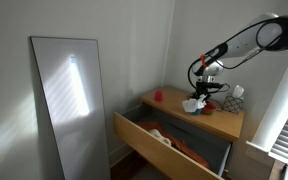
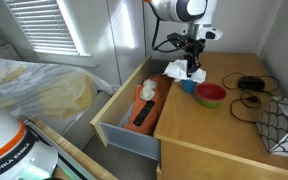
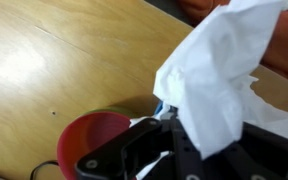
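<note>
The white cloth already hangs above the small blue object [image 2: 189, 87] beside the red bowl, so next I should lower my gripper slightly over that object and let go of the cloth.
My gripper [image 2: 191, 66] hangs over the wooden dresser top [image 2: 224, 130] and is shut on a white cloth [image 3: 219, 70], which drapes from the jaws. The cloth [image 2: 177, 69] shows in both exterior views [image 1: 194, 103]. A red bowl [image 2: 211, 94] sits on the dresser just beside the gripper and shows in the wrist view [image 3: 89, 135] at lower left. A small blue object [image 2: 188, 86] lies under the cloth next to the bowl.
The dresser drawer [image 2: 124, 125] is pulled open and holds orange and dark items [image 2: 144, 100]. A black cable [image 2: 249, 85] and a patterned white object [image 2: 284, 125] lie on the dresser top. A tall grey panel stands at the wall. A bed [image 2: 34, 90] is nearby.
</note>
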`<state>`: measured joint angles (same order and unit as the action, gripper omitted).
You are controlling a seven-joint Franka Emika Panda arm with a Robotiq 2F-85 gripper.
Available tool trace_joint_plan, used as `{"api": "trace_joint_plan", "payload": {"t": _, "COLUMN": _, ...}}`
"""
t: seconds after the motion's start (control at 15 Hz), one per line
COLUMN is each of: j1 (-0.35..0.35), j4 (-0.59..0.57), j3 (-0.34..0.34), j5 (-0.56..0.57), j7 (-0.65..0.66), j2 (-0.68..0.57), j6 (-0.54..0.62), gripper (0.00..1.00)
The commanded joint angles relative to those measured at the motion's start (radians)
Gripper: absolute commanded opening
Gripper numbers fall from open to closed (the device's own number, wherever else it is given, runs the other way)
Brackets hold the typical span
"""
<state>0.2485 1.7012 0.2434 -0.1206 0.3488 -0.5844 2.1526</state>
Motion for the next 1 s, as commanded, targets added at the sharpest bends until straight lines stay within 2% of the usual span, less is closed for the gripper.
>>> {"api": "trace_joint_plan", "payload": {"t": 0.0, "j1": 0.009, "j4": -0.02, "j3": -0.007, "j5": -0.001, "j7": -0.029, "j2": -0.041, "j6": 0.033, "gripper": 0.01}}
{"api": "trace_joint_plan", "payload": {"t": 0.67, "j1": 0.02, "j4": -0.054, "j3": -0.018, "j5": -0.007, "j7": -0.098, "j2": -0.111, "j6": 0.082, "gripper": 0.01}}
{"api": "trace_joint_plan", "payload": {"t": 0.73, "j1": 0.019, "j4": -0.056, "j3": -0.017, "j5": -0.005, "j7": -0.1, "j2": -0.111, "j6": 0.085, "gripper": 0.05}}
{"api": "trace_joint_plan", "payload": {"t": 0.8, "j1": 0.019, "j4": -0.059, "j3": -0.017, "j5": -0.006, "j7": -0.102, "j2": -0.11, "j6": 0.081, "gripper": 0.15}}
{"api": "trace_joint_plan", "payload": {"t": 0.93, "j1": 0.017, "j4": -0.06, "j3": -0.018, "j5": -0.006, "j7": -0.105, "j2": -0.105, "j6": 0.082, "gripper": 0.21}}
